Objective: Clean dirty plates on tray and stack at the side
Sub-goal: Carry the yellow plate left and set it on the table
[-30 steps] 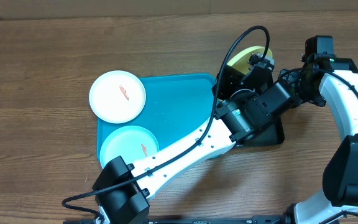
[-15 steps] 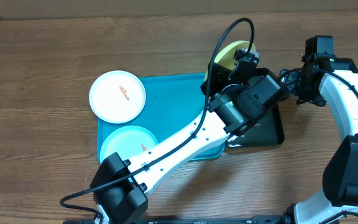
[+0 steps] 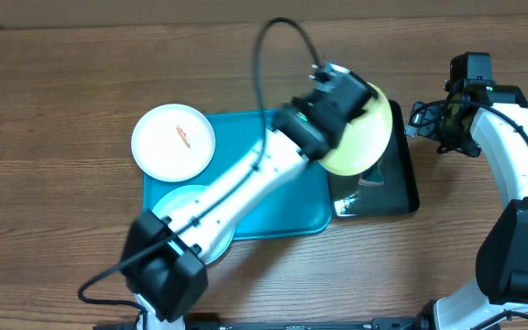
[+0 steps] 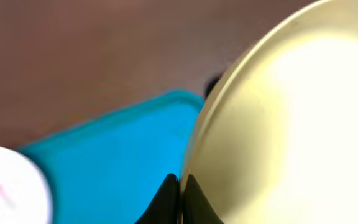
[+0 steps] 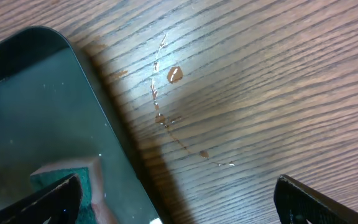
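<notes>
My left gripper goes left in the overhead view next, then down to the wood beyond the white plate. It releases there, since that wood lies empty.
My left gripper (image 4: 180, 198) is shut on the rim of the yellow-green plate (image 3: 363, 137) and holds it raised and tilted over the black tray; the plate fills the right of the left wrist view (image 4: 291, 124). The white plate (image 3: 173, 141) with an orange smear lies at the turquoise tray's (image 3: 255, 156) far left corner. The light blue plate (image 3: 180, 202) lies on the tray's near left, partly under my left arm. My right gripper (image 5: 176, 199) is open and empty above the wood beside the black tray; overhead it is at the right (image 3: 426, 119).
A glossy black tray (image 3: 394, 188) sits right of the turquoise tray, also in the right wrist view (image 5: 36, 106), with a green sponge (image 5: 67, 177) in it. Wet drops and small brown spots (image 5: 174, 74) mark the wooden table.
My left arm has swung back and left, lifting the yellow-green plate out from behind it so it now shows tilted over the black tray. The right arm has barely moved.
</notes>
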Motion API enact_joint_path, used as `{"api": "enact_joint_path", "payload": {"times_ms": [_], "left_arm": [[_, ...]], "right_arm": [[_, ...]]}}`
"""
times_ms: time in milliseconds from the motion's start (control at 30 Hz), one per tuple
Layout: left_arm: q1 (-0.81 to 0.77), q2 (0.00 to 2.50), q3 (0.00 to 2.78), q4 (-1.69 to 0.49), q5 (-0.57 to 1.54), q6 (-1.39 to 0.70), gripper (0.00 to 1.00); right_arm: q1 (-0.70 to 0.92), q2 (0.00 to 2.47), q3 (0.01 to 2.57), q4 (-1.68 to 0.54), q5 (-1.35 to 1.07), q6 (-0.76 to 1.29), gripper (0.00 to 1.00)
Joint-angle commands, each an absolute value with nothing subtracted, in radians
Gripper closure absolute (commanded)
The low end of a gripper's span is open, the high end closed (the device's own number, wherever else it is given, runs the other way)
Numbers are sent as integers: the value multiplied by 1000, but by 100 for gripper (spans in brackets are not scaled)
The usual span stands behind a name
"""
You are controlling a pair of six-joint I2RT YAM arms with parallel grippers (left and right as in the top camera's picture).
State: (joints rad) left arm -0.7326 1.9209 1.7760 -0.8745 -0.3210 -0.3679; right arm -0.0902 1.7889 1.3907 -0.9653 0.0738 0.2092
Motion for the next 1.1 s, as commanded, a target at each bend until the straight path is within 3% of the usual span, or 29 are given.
{"api": "enact_joint_path", "payload": {"times_ms": [0, 100, 200, 600, 1067], "left_arm": [[-600, 1917, 1806, -900, 127, -417, 96], [-488, 1917, 1806, -939, 326, -416, 96], [-392, 1917, 1806, -974, 399, -416, 96], [-36, 1917, 1806, -1150, 286, -416, 96], [289, 1917, 1806, -1175, 225, -476, 96]], "right_arm": [[-89, 1779, 1402, -963, 70, 213, 0], [-89, 1779, 1402, -963, 69, 213, 0], [-89, 1779, 1402, -963, 69, 213, 0], [-89, 1779, 1402, -963, 69, 213, 0], [-89, 1779, 1402, -963, 70, 213, 0]]}}
